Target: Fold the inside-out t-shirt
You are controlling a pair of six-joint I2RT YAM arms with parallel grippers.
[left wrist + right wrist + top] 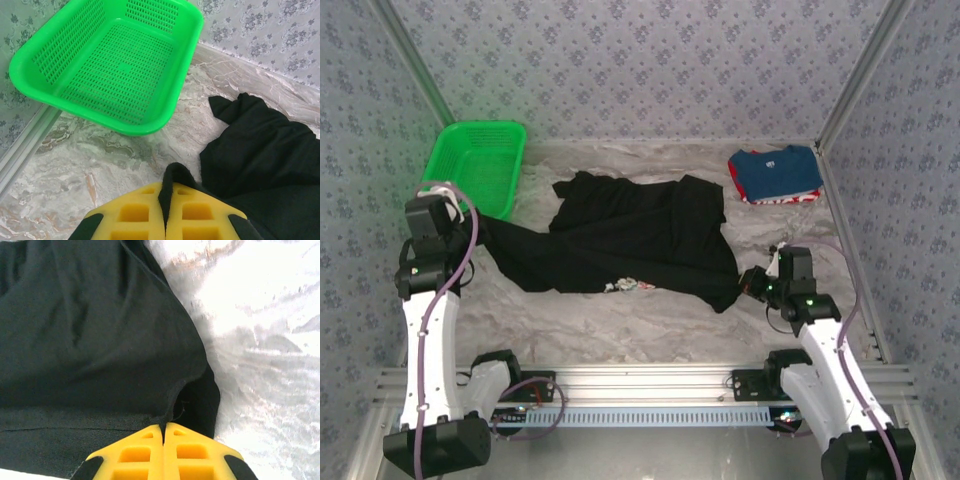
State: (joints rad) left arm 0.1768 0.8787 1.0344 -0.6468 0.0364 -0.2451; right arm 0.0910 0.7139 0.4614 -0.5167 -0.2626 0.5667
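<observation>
The right gripper next draws the rumpled t-shirt's corner it holds back over the bare tabletop toward the near bar to spread the t-shirt, then lets go.
The black inside-out t-shirt [630, 240] lies rumpled across the middle of the marbled table, with a small multicoloured patch [628, 286] at its near edge. My left gripper [470, 222] is shut on the shirt's left end, next to the green basket. In the left wrist view a fold of black cloth [175, 180] sticks up between the yellow fingers [137, 212] of my left gripper [166, 186]. My right gripper [748, 284] is shut on the shirt's near right corner. The right wrist view shows the hem [170, 412] pinched in my right gripper [163, 426].
A green perforated basket [448, 160] [150, 125] stands at the back left, close to my left gripper. A folded blue shirt with red trim [775, 173] lies at the back right. Patterned walls [650, 60] and metal rails close in the table on three sides.
</observation>
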